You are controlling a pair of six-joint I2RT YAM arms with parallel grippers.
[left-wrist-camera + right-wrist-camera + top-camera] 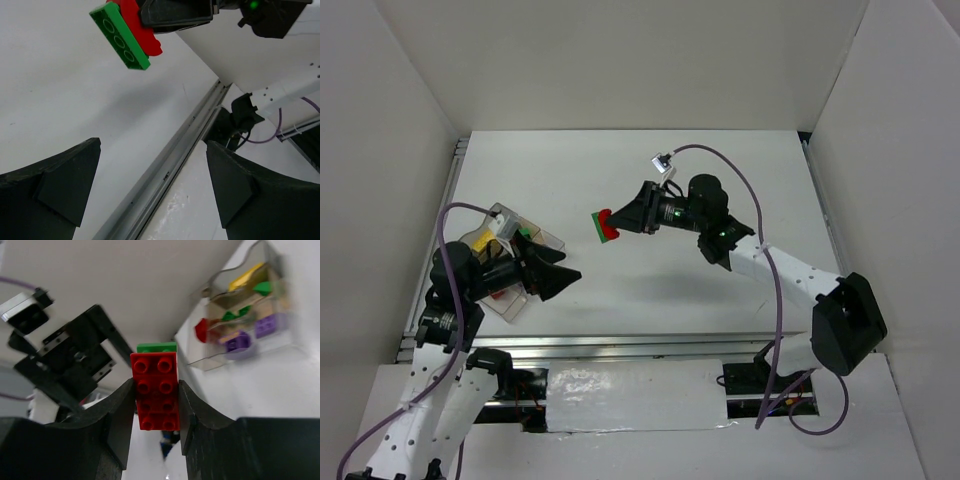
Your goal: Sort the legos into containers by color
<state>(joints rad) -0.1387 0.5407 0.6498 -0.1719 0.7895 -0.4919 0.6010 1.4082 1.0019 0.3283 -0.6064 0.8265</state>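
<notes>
A red brick already lies in the tray's red section (202, 335), so next my right gripper will go left in the top view and down to release over that section.
My right gripper (620, 219) is shut on a red brick (155, 390) that has a green brick (156, 347) stuck to its far side. It holds the pair above the middle of the table; the pair also shows in the top view (606, 224) and in the left wrist view (131, 30). My left gripper (560, 277) is open and empty, raised to the right of the clear divided tray (546, 238) and facing the held bricks. The tray (280, 342) holds yellow, green, red and purple bricks in its compartments.
White walls close in the table on the left, back and right. A metal rail (620, 345) runs along the table's near edge, and it also shows in the left wrist view (170, 172). The left arm covers part of the tray.
</notes>
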